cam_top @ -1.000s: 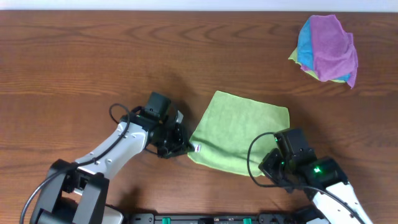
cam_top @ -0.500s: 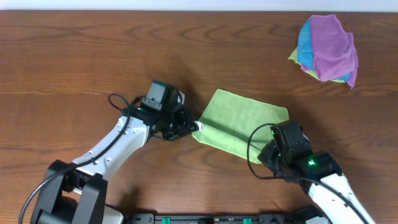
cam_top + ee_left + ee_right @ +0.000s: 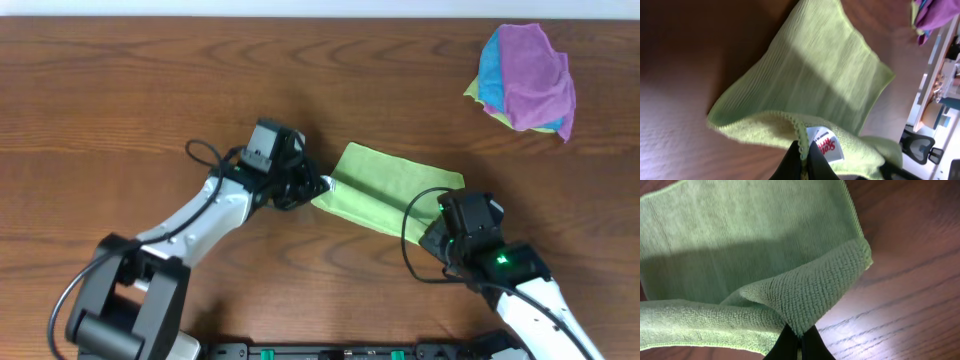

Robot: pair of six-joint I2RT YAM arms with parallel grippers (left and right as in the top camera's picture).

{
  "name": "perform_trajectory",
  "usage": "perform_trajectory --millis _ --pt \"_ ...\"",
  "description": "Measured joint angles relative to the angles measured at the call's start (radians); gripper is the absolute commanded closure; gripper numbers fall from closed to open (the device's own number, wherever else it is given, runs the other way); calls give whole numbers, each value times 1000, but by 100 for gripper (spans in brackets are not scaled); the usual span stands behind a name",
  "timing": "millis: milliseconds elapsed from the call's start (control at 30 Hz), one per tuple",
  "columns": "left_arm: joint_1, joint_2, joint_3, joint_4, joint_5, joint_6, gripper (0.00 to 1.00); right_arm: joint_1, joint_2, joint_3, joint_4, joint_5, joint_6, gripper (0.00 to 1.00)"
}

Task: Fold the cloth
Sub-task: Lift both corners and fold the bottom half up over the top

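Note:
Next, my right gripper carries the pinched corner outward, down onto the cloth's far corner nearest the purple bundle (image 3: 459, 179), and releases, since that lies outward and lower.
The lime-green cloth (image 3: 385, 190) lies mid-table with its near edge lifted and carried over towards the far edge. My left gripper (image 3: 318, 187) is shut on its left near corner, where the white tag (image 3: 827, 147) hangs beside the black fingers (image 3: 790, 162). At the right near corner my right gripper (image 3: 435, 232) is shut on the cloth (image 3: 740, 240) too, the fabric pinched between its fingers (image 3: 812, 345) and draping away from them. The far half of the cloth (image 3: 815, 65) rests flat on the wood.
A bundle of purple cloth (image 3: 535, 65) over blue cloth (image 3: 488, 72) sits at the far right of the brown wooden table (image 3: 120, 90). Both arms reach in from the near edge.
Both grippers have carried the cloth's near corners away from me towards the far edge. The visible green area has narrowed into a strip as the near half rises over the far half.

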Motion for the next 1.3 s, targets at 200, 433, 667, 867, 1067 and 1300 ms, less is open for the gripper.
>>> perform_trajectory --millis 200,433,667,867,1067,1300 --pt "-15 109 161 -68 1 5 94 -97 14 19 8 -5 -76 99" --pt "-19 170 267 -111 -24 25 94 -189 122 89 61 -16 -184 99" --pt "-19 173 283 -112 -79 31 94 -204 243 141 137 -15 -256 99" --pt "-19 207 283 -89 -117 33 94 -204 295 161 187 -7 -290 99" --pt "-19 251 283 -51 -127 34 94 -204 316 161 203 -3 -305 99" --pt "-20 285 286 -17 -130 34 94 -204 333 161 235 19 -323 99"
